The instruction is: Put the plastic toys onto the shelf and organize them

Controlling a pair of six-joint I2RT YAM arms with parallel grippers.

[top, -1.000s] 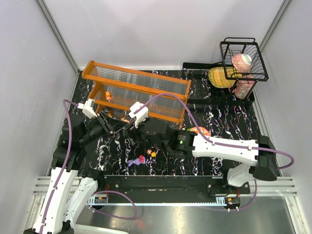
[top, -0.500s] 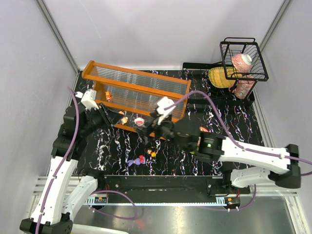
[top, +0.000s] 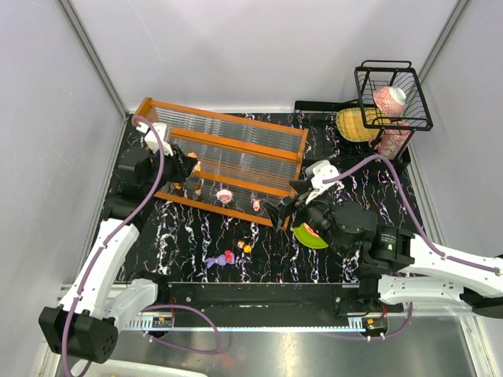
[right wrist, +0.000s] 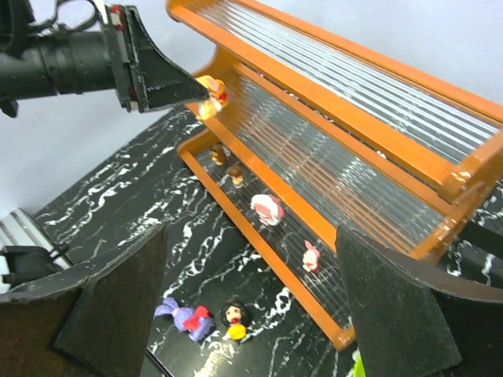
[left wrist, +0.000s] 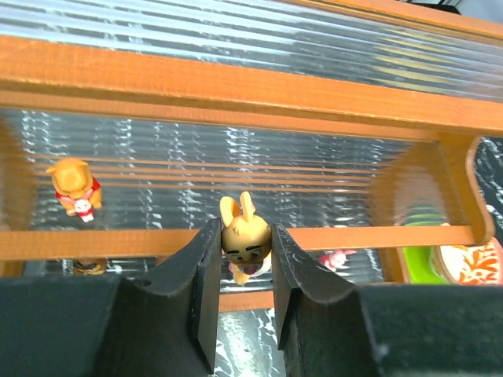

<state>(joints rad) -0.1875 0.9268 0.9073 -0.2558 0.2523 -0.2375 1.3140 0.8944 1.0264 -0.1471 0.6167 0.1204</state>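
Note:
The bare level of the shelf [left wrist: 156,206] beside the orange bear is outward and below my gripper, so my left gripper should next go outward over the shelf's middle bar and lower the rabbit.
The shelf [top: 224,140] stands orange-framed at the back left, also seen in the right wrist view [right wrist: 346,102]. My left gripper [top: 189,166] is at its left end, level with the middle rail, shut on a yellow rabbit toy [left wrist: 246,239]. An orange bear toy [left wrist: 73,185] stands on the tier behind. On the lower tier are a pink-white toy [right wrist: 267,209], a pink piglet [right wrist: 312,255] and two small brown toys [right wrist: 236,174]. A purple toy [right wrist: 185,314] and a black-haired toy [right wrist: 234,312] lie on the table in front. My right gripper [right wrist: 250,230] hangs open and empty above them.
A green plate [top: 308,238] with a red-patterned bowl lies under the right arm, right of the shelf. A black wire basket [top: 393,94] holding a pink bottle stands at the back right, with a yellow object [top: 354,124] beside it.
My right gripper opened, left the yellow rabbit toy in my left gripper and drew back to the right. My left gripper carried the yellow rabbit toy back to the shelf's left end.

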